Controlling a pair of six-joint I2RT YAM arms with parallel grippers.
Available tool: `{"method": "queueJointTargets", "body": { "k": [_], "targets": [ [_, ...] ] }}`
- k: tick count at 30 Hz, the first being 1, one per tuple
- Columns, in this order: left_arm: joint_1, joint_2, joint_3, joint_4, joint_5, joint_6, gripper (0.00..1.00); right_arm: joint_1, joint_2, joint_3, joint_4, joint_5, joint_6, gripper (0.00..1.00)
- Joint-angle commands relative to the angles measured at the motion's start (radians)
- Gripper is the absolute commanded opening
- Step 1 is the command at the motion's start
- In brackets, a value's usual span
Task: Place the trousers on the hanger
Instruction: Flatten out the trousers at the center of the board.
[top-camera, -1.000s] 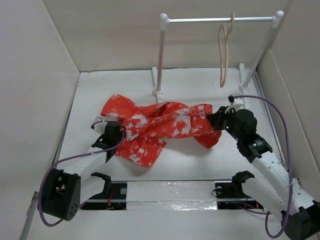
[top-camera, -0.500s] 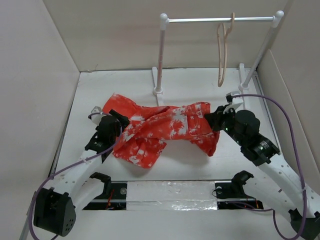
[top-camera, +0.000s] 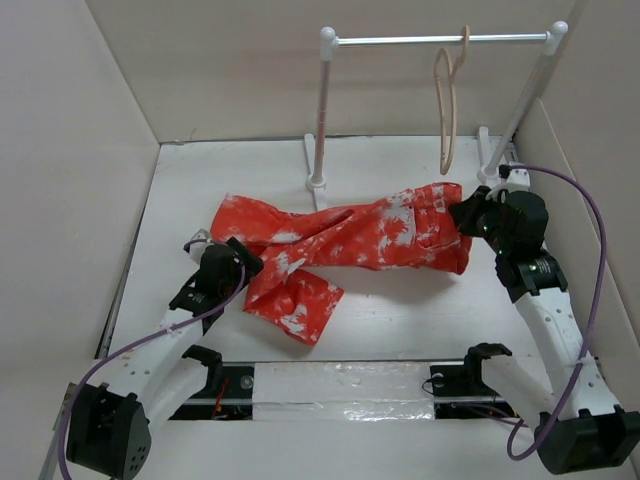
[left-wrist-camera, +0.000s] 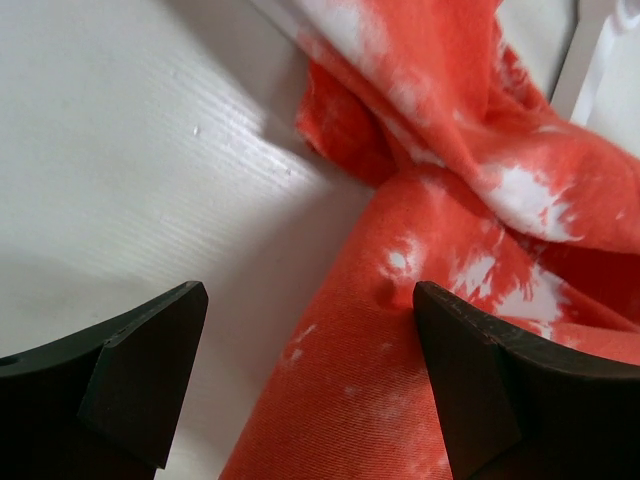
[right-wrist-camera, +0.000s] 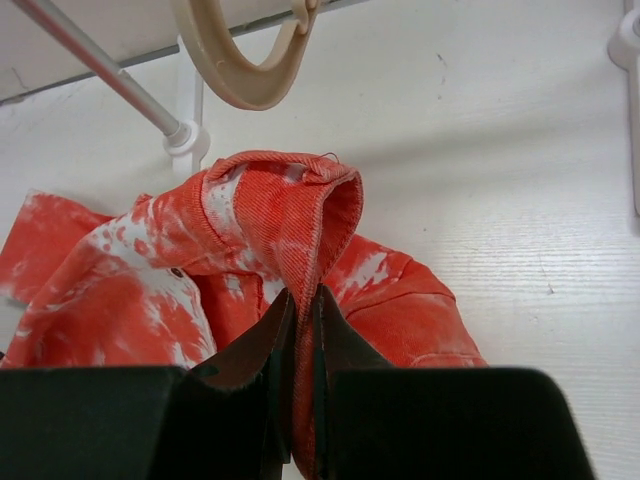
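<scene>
My right gripper next lifts the waistband to spread the twisted cloth, then lowers and releases it on the bare tabletop (top-camera: 482, 257) (right-wrist-camera: 505, 315) below, beside the trousers' waist end.
The orange-red trousers (top-camera: 350, 240) with white splotches lie stretched across the table, waist end to the right. My right gripper (top-camera: 466, 212) is shut on the waistband edge (right-wrist-camera: 320, 215), which stands up in a fold between its fingers. The beige hanger (top-camera: 447, 100) hangs by its hook from the rack's metal bar, just above and behind that gripper; its lower curve (right-wrist-camera: 245, 70) shows in the right wrist view. My left gripper (top-camera: 243, 262) is open over the trouser leg (left-wrist-camera: 400, 330), its fingers (left-wrist-camera: 150, 370) wide apart with cloth lying loose between them.
The white tube rack (top-camera: 323, 110) with a metal crossbar (top-camera: 440, 40) stands at the back of the table, its right post (top-camera: 525, 100) close to my right arm. White walls close the sides. A leg end (top-camera: 300, 310) lies flat near the front.
My left gripper has opened and let go of the trouser leg. My right gripper pulled the waist end right and back toward the hanger, stretching the cloth out.
</scene>
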Motion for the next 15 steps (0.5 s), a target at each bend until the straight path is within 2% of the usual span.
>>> {"method": "queueJointTargets", "body": {
  "k": [1, 7, 10, 13, 15],
  "targets": [
    [0.0, 0.01, -0.041, -0.001, 0.105, 0.026, 0.83, -0.023, -0.009, 0.024, 0.139, -0.068, 0.008, 0.0],
    [0.0, -0.003, -0.1, 0.042, 0.313, 0.04, 0.81, -0.023, 0.017, 0.026, 0.138, -0.06, -0.005, 0.0],
    [-0.029, -0.04, -0.129, 0.045, 0.355, 0.016, 0.76, -0.023, 0.025, 0.016, 0.15, -0.063, -0.002, 0.0],
    [-0.043, -0.108, -0.141, 0.06, 0.36, -0.037, 0.64, -0.023, 0.037, 0.003, 0.159, -0.075, 0.002, 0.0],
    [-0.043, -0.15, -0.14, 0.077, 0.355, -0.049, 0.42, -0.012, 0.037, -0.016, 0.167, -0.069, 0.005, 0.0]
  ]
}}
